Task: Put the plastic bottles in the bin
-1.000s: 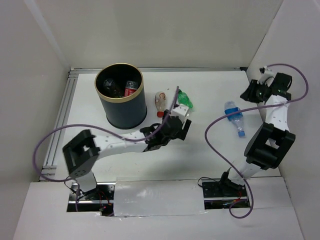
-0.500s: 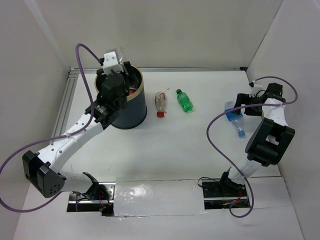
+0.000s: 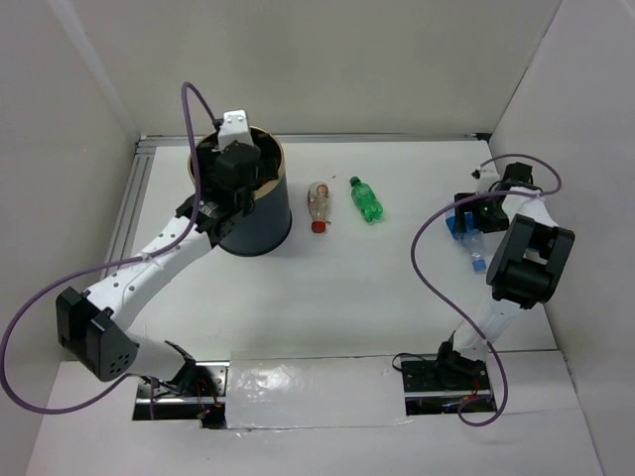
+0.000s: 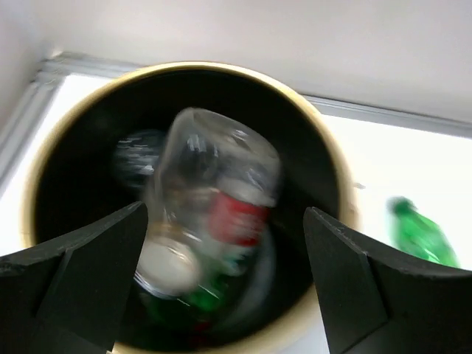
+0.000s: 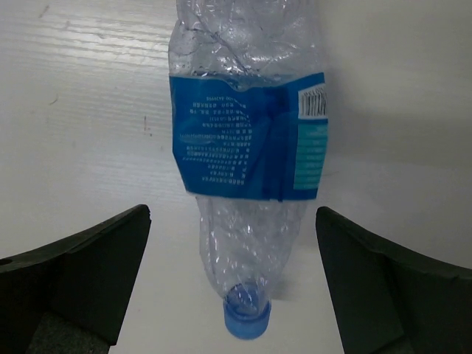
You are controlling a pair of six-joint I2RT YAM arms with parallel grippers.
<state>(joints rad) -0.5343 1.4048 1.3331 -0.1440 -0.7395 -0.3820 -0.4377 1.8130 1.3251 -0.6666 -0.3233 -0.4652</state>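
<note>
The cap-side end of the blue label [image 3: 462, 232] [image 5: 251, 183] lies below my right gripper, and the open fingers are already on both sides of the bottle, so my right gripper will lower next and close.
The dark bin [image 3: 256, 230] with a gold rim stands at the back left. My left gripper [image 3: 236, 171] hovers over its mouth, open. In the left wrist view a clear bottle [image 4: 214, 221] with a white cap is blurred inside the bin [image 4: 344, 203], below my open left gripper [image 4: 223, 210] and free of it; other bottles, one with a red label, lie beneath it. A clear red-capped bottle [image 3: 318, 203] and a green bottle [image 3: 366, 199] lie mid-table. My right gripper [image 3: 464, 218] stands open astride a clear blue-labelled bottle [image 5: 247, 147] with a blue cap, without touching it.
White walls enclose the table on the left, back and right. A metal rail [image 3: 127, 223] runs along the left edge, beside the bin. The right arm's purple cable [image 3: 427, 268] loops over the table to the left of the blue-labelled bottle.
My left arm swung from mid-table up over the bin with a clear bottle and opened, dropping it. My right gripper opened and came down over the blue-labelled bottle.
</note>
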